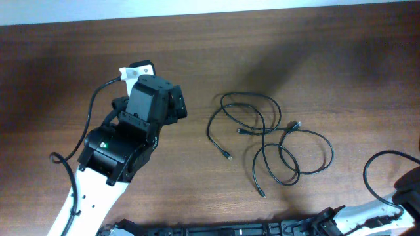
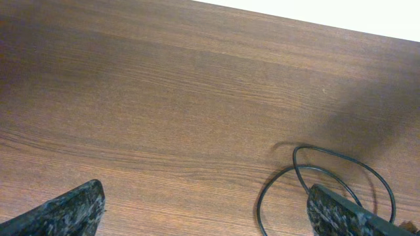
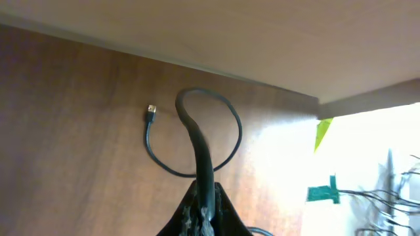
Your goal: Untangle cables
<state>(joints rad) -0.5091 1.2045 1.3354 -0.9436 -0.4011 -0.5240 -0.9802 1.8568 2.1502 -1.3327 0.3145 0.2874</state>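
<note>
The black cable's plug is already lying on the wood by the table's edge, clear of the other cables, so my right gripper will open there next and let go of the cable.
Several thin black cables [image 1: 249, 94] lie in loose overlapping loops on the wooden table [image 1: 328, 59], right of centre, with small plug ends showing. My left gripper [image 1: 176, 105] hovers left of them, open wide and empty. In the left wrist view one loop [image 2: 294, 164] runs by the right fingertip [image 2: 328, 206], and bare wood lies between the fingers of the left gripper [image 2: 207, 203]. My right gripper [image 3: 205, 190] is shut on a black cable [image 3: 197, 141] that comes out from its fingertips, curls in a loop on the table and ends in a metallic plug [image 3: 151, 113].
The right arm [image 1: 374, 213] sits at the bottom right corner, with a black cord loop [image 1: 365, 176] beside it. The right wrist view shows the table's edge [image 3: 275, 85], with floor and green tape [image 3: 323, 193] beyond it.
</note>
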